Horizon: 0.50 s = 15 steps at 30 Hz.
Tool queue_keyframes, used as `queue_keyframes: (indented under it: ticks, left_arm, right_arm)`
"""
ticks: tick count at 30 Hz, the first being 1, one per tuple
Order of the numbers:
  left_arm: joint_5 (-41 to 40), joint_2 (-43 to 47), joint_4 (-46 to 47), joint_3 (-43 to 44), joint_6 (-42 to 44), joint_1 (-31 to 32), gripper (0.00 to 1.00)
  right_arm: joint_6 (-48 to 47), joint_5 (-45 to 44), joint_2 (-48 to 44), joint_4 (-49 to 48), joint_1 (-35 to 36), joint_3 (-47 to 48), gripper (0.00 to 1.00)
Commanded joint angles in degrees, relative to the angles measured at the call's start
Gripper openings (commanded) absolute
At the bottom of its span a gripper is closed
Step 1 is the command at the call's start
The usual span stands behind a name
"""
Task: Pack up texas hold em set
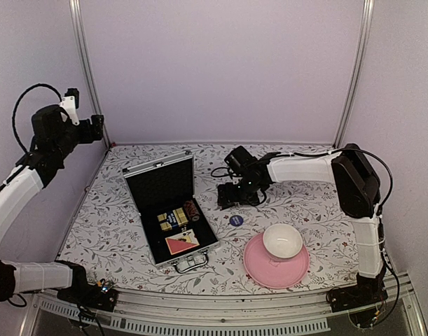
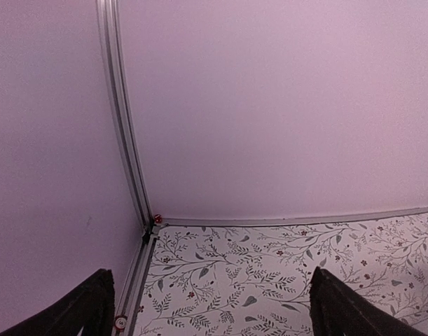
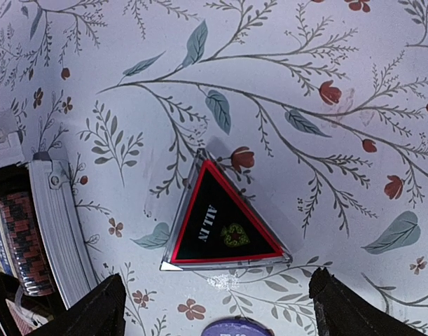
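Observation:
Next, my right gripper needs to lower so its open fingers straddle the wide near end [image 3: 225, 253] of the "ALL IN" marker, since that marker lies just below the gripper.
The silver briefcase [image 1: 202, 248] lies open left of centre, lid [image 1: 160, 179] upright. In its black lining sit the gold-and-dark card box [image 1: 171, 218], the red/pink card box [image 1: 180, 243] and the dark red chip stack [image 1: 192, 210]. The blue round disc [image 1: 235, 220] lies on the table right of the case. My right gripper [image 1: 232, 199] is open and empty, low over a clear triangular "ALL IN" marker [image 3: 224, 224]; the disc's edge [image 3: 231, 328] and the chip stack [image 3: 21, 238] show in the right wrist view. My left gripper [image 1: 97, 130] is open, raised at the far left.
A white bowl [image 1: 282, 240] stands on a pink plate [image 1: 258, 270] at the front right. The left wrist view shows the table's far left corner [image 2: 154, 222], the wall rail [image 2: 122, 140] and floral tabletop [image 2: 270, 273]. The case's metal edge [image 3: 56, 231] is left of the marker.

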<state>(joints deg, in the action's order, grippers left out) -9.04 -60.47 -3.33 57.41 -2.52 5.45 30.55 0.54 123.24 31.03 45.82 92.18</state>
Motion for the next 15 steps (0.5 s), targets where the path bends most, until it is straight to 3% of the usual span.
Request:
queue_keyframes:
  ticks: [1, 15]
  left_arm:
    - [-0.7, 2.0, 2.2, -0.7, 1.3, -0.6, 0.97]
    - [-0.6, 1.9, 2.2, -0.9, 1.2, -0.5, 0.97]
  right_arm:
    - [5.4, -1.7, 3.2, 0.9, 0.7, 3.6, 0.91]
    - [4.9, -6.3, 8.1, 3.5, 3.1, 8.9, 0.87]
